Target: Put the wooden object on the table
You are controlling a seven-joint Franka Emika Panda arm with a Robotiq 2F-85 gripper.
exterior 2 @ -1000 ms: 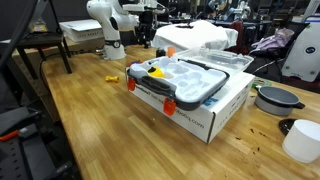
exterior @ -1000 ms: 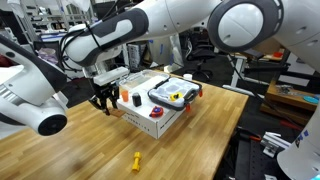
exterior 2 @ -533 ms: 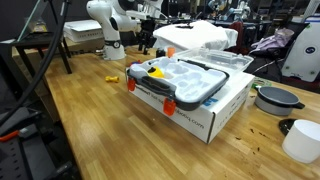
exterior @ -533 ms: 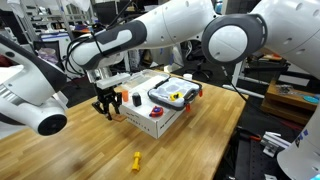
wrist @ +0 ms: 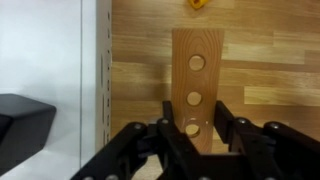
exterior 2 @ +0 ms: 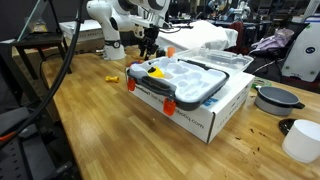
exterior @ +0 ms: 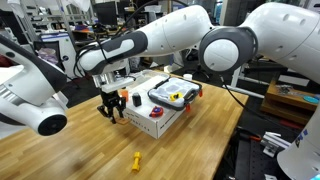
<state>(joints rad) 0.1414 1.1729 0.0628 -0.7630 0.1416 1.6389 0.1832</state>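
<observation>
I will lower the slab next until it touches the wood, and then release it, because the bare tabletop beside the white box is clear below my gripper.
In the wrist view the wooden object [wrist: 197,75] is a thin tan slab with three round holes, standing out from my gripper [wrist: 197,132] over the table [wrist: 275,60]. The black fingers [wrist: 232,130] are shut on its lower end, one on each side. In both exterior views the gripper [exterior: 110,108] [exterior 2: 150,42] hangs just above the table [exterior: 195,145], close beside the white box [exterior: 148,118]. The slab itself can be seen in exterior view 1.
The white box [exterior 2: 205,108] carries a clear lidded tray with coloured items [exterior 2: 190,80]. A small yellow plastic piece [exterior: 137,160] [exterior 2: 112,79] [wrist: 198,4] lies on the table. A white robot base [exterior 2: 108,25] stands at the far end. A pot [exterior 2: 275,98] sits on the table top.
The gripper, still holding the slab, has moved a little lower and sideways along the white box's edge. The jaws have stayed the same.
</observation>
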